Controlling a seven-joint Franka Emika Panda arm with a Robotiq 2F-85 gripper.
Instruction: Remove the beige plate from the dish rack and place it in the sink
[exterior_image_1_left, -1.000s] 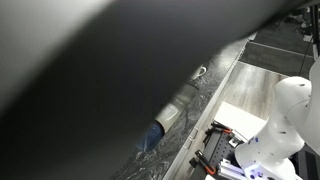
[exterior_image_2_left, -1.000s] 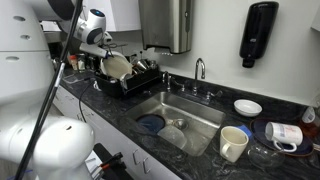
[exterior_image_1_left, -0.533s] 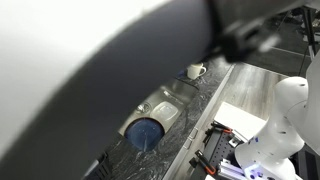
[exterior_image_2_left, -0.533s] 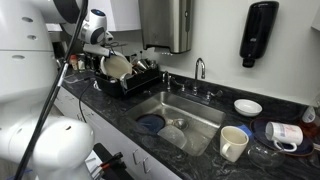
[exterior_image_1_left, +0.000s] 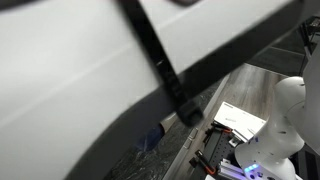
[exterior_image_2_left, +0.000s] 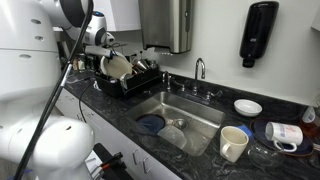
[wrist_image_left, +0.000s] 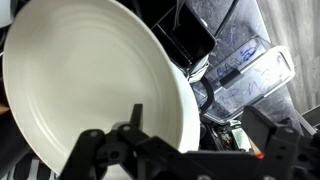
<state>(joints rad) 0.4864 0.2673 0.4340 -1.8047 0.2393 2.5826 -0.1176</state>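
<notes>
My gripper should next move slowly farther in over the beige plate's rim (exterior_image_2_left: 109, 59) (wrist_image_left: 183, 112) and close with one finger on each side, because that rim is between its open fingers.
The beige plate (exterior_image_2_left: 117, 66) stands on edge in the black wire dish rack (exterior_image_2_left: 140, 82) on the dark counter, left of the sink (exterior_image_2_left: 190, 112). My gripper (exterior_image_2_left: 106, 48) is at the plate's upper left edge. In the wrist view the plate (wrist_image_left: 85, 85) fills most of the picture. My gripper (wrist_image_left: 200, 128) is open, with one finger in front of the plate's face and the other beyond its rim, so the rim lies between them. The fingers stand wide apart and do not clamp the plate. One exterior view is almost wholly blocked by my arm.
A dark blue dish (exterior_image_2_left: 150, 124) and a clear bowl (exterior_image_2_left: 174, 130) lie in the sink. A faucet (exterior_image_2_left: 199, 68) stands behind it. A cream mug (exterior_image_2_left: 233, 142), a white bowl (exterior_image_2_left: 247, 106) and a tipped cup (exterior_image_2_left: 283, 134) sit on the counter to the right.
My arm has swung further across one exterior camera and covers it more. The gripper has edged slightly toward the plate. The plate has not moved.
</notes>
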